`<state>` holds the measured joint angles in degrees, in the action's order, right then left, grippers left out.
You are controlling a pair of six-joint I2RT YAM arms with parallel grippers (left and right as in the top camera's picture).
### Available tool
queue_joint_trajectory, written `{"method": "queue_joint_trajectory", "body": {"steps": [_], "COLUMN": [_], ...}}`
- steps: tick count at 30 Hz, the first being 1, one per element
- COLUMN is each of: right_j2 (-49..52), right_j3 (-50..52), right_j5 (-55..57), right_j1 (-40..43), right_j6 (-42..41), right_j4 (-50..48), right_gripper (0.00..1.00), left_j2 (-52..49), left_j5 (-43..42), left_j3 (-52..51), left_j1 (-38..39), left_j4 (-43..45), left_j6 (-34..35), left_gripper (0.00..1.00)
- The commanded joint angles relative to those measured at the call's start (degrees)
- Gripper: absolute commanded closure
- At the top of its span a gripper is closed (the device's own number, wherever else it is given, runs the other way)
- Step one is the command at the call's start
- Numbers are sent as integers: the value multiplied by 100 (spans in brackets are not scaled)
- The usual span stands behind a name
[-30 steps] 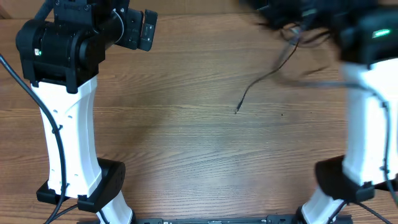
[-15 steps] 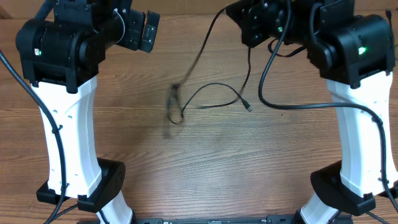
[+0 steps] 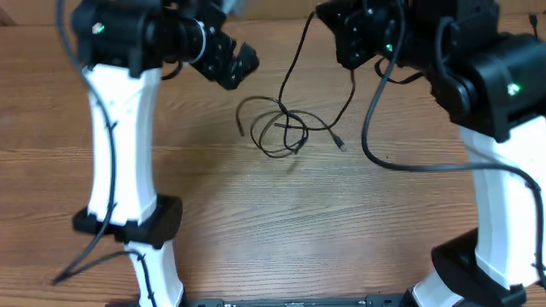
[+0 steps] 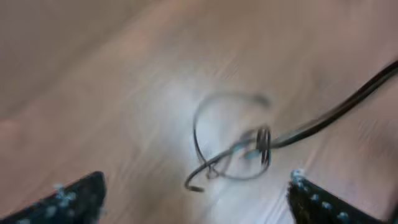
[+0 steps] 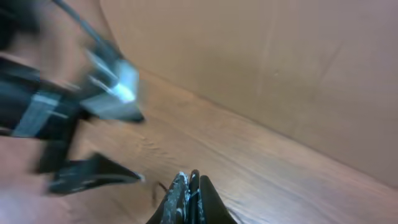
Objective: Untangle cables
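Next, my right gripper draws the piece of cable to the right in the overhead view and releases it near the corner plug [image 3: 533, 20]. The piece runs into the tangle.
A thin black cable [image 3: 279, 128] lies in tangled loops on the wooden table [image 3: 281, 222], with one plug end [image 3: 341, 146] to the right of the loops. Two strands rise from the tangle toward my right gripper [image 3: 345, 38] at the back. The right wrist view shows that gripper [image 5: 190, 182] shut with a thin black strand of the cable [image 5: 193, 186] pinched between its fingers. My left gripper [image 3: 232, 61] hovers behind and left of the tangle. In the blurred left wrist view it [image 4: 193, 199] is open wide, with the cable loops [image 4: 233, 149] ahead of the fingers.
Thicker black arm wiring [image 3: 375, 128] hangs in a loop off the right arm beside the tangle. The left arm [image 5: 56, 112] shows blurred in the right wrist view. A tan wall [image 5: 267, 68] stands behind the table's far edge.
The left arm has swung right toward the cable, its jaws a little narrower. The right arm came in from the right trailing the cable, whose slack has settled into tighter loops.
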<state>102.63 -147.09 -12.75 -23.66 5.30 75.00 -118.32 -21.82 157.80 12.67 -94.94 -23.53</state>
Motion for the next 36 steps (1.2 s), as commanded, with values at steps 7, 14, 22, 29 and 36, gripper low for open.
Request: {"method": "queue_joint_trajectory", "body": {"steps": [7, 14, 22, 29, 36], "right_j2": [-896, -1325, -1665, -1751, -1751], "right_j3": [-79, -79, -79, -79, -79], "right_j5": [863, 868, 890, 890, 890], "right_j1": [190, 216, 254, 254, 254], "right_j6": [118, 118, 118, 118, 120], "right_j4": [-155, -555, -769, -772, -763], "right_gripper": [96, 96, 96, 96, 96], "left_j2": [-1458, -1663, -1722, -1740, -1742], "left_j5": [-369, -1576, -4183, -4376, -4111], "left_j3": [-85, -94, -94, -184, -256], "left_j1": [-70, 116, 173, 378, 662], "left_j4": [-186, -186, 448, 433, 577], "left_j6": [-2524, -2931, -1759, -1926, -2061], "left_gripper": [20, 16, 0, 0, 96]}}
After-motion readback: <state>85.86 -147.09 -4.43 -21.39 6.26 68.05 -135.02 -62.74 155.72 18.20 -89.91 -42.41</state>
